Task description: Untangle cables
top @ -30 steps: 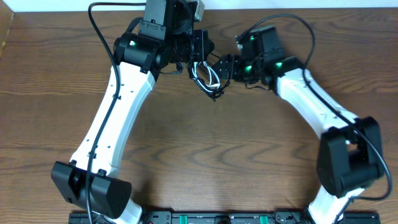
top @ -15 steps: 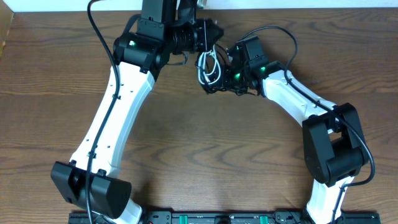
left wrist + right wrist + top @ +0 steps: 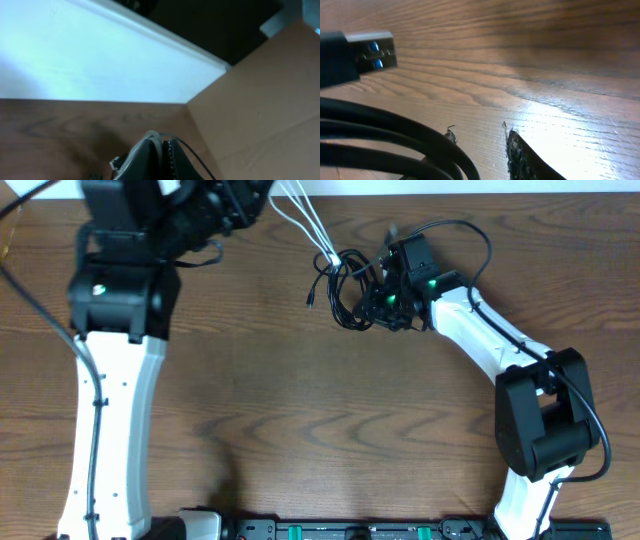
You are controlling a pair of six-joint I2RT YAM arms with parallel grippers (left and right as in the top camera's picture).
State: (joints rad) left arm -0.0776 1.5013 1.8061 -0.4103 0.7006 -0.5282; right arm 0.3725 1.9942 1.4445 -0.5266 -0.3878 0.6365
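Note:
My left gripper will move away from the black tangle next, because the white cable (image 3: 310, 225) runs tight into it. Then my left gripper will bring the cable toward my right gripper and release it.
The white cable (image 3: 310, 225) runs taut from my raised left gripper (image 3: 262, 188) down to a tangle of black cables (image 3: 345, 290) on the table's far middle. In the left wrist view my left gripper (image 3: 163, 150) is shut on the white cable (image 3: 150, 136), and a thin black cable (image 3: 192, 155) runs beside the jaws. My right gripper (image 3: 380, 298) sits at the tangle's right side. In the right wrist view its fingertips (image 3: 482, 140) stand a little apart, with black cables (image 3: 395, 135) running in between the fingers and a black USB plug (image 3: 367, 50) lying beyond.
A white wall (image 3: 75, 55) lies beyond the table's far edge, and cardboard stands at its left side. The brown wooden table (image 3: 320, 430) spreads in front of the tangle. A thick black lead (image 3: 470, 235) loops over the right arm.
My left arm has risen and swung left and back, drawing the white cable out of the tangle until taut. The black tangle has stayed at my right gripper, which has moved down and been closing.

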